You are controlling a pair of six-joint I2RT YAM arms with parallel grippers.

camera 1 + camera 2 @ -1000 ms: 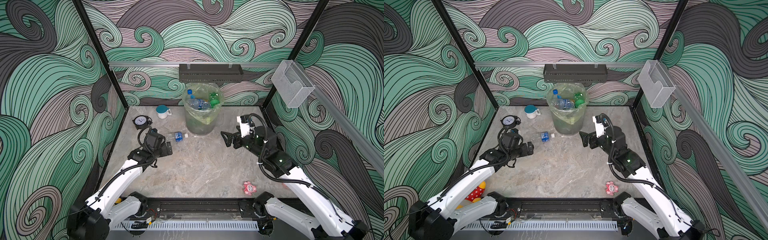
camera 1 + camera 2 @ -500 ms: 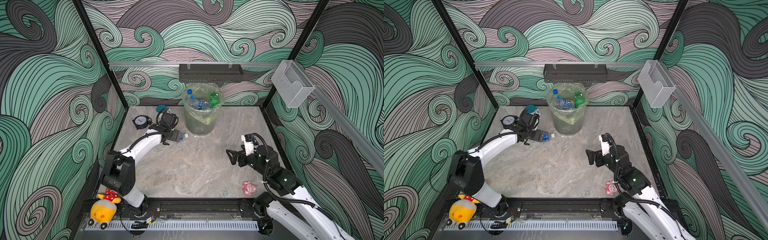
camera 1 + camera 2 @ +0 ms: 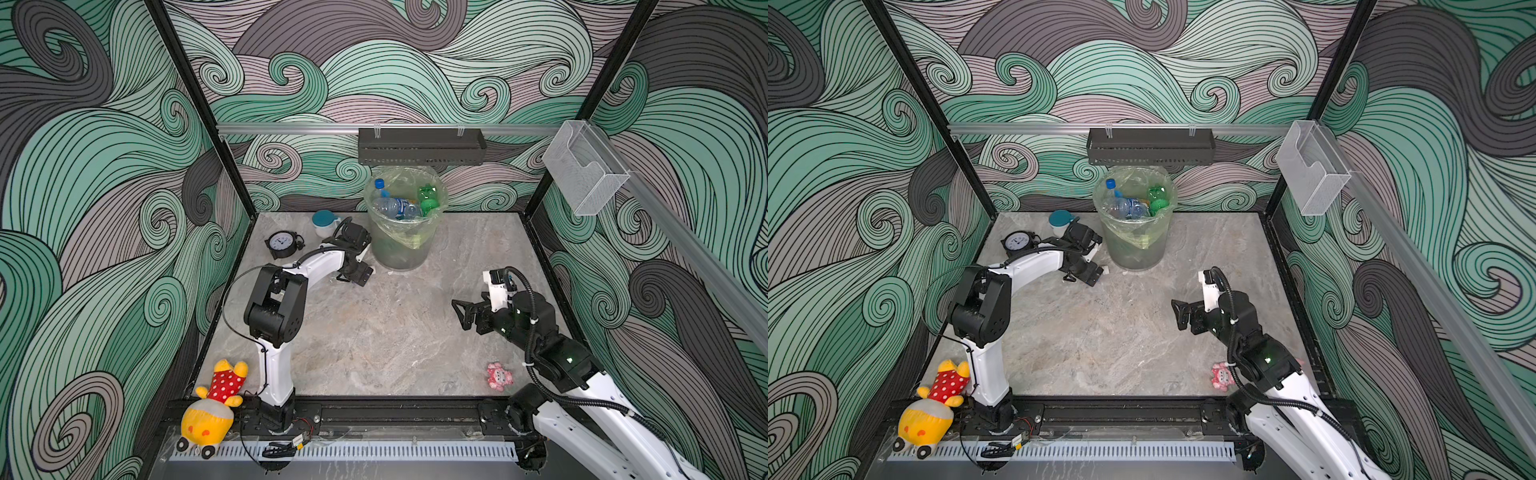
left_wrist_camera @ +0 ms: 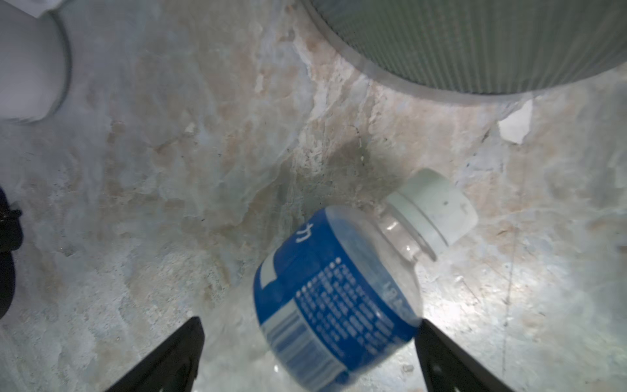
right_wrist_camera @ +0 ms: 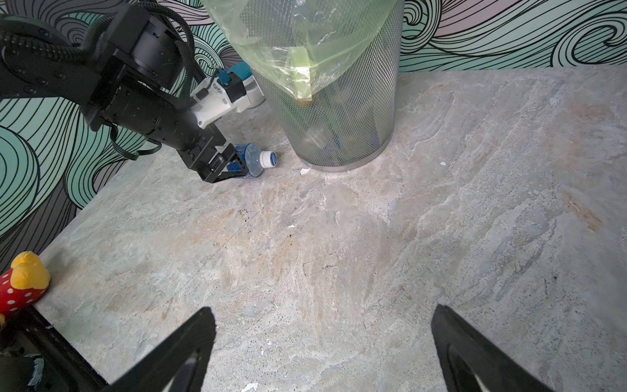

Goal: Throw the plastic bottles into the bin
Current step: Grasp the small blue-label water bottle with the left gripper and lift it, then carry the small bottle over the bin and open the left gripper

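Observation:
I will pull my left gripper back, away from the bin, and close it on the bottle's blue label [image 4: 336,300]. The label is between its fingers, but only one finger touches it.
A clear plastic bottle [image 4: 339,288] with a blue label and a white cap lies on its side on the table next to the bin [image 3: 399,253]. My left gripper [image 4: 310,320] is open and down around it; one finger touches the label and the other stands apart. The right wrist view shows the same bottle [image 5: 252,163] between those fingers. In both top views my left gripper [image 3: 359,274] hides most of the bottle. The bin [image 3: 1136,249] holds several bottles, clear with blue labels [image 3: 390,205] and green [image 3: 428,199]. My right gripper [image 3: 459,313] hangs open and empty above the table's right middle.
A white jar with a teal lid [image 3: 324,220] and a small clock [image 3: 280,245] stand at the back left. A pink toy [image 3: 498,376] lies front right, a yellow and red plush [image 3: 216,399] front left. A black shelf [image 3: 419,145] and a clear box [image 3: 582,174] hang on the walls.
My left arm reached from the front left to the bottle by the bin and came down around it. My right arm drew back from the bin toward the front right.

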